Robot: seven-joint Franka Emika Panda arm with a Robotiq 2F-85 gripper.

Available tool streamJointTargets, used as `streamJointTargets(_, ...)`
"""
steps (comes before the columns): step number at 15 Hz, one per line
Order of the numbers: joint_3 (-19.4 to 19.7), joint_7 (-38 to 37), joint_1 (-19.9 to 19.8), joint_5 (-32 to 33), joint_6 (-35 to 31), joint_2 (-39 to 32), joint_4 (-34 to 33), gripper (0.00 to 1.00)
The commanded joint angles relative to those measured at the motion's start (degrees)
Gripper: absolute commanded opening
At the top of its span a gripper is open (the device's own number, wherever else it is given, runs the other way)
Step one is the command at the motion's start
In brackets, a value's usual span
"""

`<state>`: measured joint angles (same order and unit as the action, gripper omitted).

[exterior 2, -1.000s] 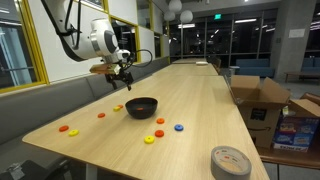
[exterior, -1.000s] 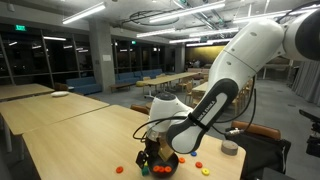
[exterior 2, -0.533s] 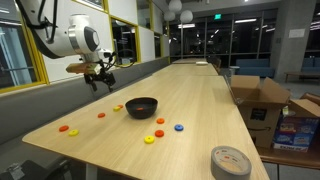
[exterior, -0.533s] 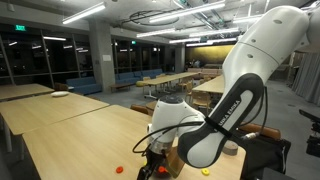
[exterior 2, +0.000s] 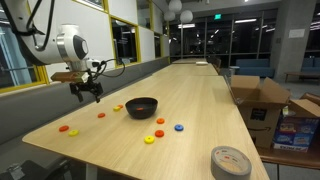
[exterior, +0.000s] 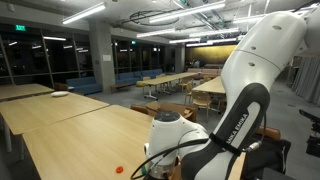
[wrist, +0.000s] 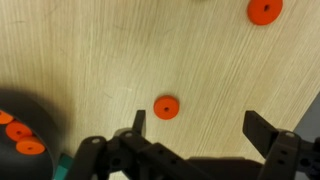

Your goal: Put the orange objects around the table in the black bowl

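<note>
My gripper lowers next, open, shifting left in the wrist view until both fingers straddle the nearer orange disc (exterior 2: pixel 101 115), since it lies below, off-centre that way.
The black bowl (exterior 2: pixel 141 107) stands on the pale wood table (exterior 2: pixel 200 100). In the wrist view its rim (wrist: pixel 30 108) shows at the left edge with orange pieces (wrist: pixel 20 132) inside. My gripper (exterior 2: pixel 88 91) hangs above the table's edge, away from the bowl; in the wrist view the gripper (wrist: pixel 200 125) is open and empty. One orange disc (wrist: pixel 166 107) lies on the table just beyond one fingertip (wrist: pixel 138 120). Another orange disc (wrist: pixel 265 10) lies farther off. In an exterior view, orange pieces (exterior 2: pixel 101 115) (exterior 2: pixel 159 133) lie around the bowl. One orange piece (exterior: pixel 120 169) shows beside the arm.
A grey roll (exterior 2: pixel 230 160) sits near the table's near end. Yellow pieces (exterior 2: pixel 149 139) and a blue piece (exterior 2: pixel 179 127) lie near the bowl. Cardboard boxes (exterior 2: pixel 262 100) stand beside the table. In an exterior view the arm (exterior: pixel 240 110) hides the bowl.
My gripper has moved away from above the bowl, out toward the table's edge and slightly lower. The arm has swung closer to one camera and now covers the bowl there.
</note>
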<state>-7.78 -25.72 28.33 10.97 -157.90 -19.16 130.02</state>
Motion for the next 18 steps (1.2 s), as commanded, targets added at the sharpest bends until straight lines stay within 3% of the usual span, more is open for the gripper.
streamJointTargets(1,0.2,-0.5,0.9,0.4,1.8,-4.0,-4.5,1.0)
streamJointTargets(12,1.8,1.3,0.6,-1.5,5.6,-17.0,-17.6,1.0)
streamJointTargets(18,2.6,1.6,-0.6,-3.3,5.4,-19.5,-19.2,1.0)
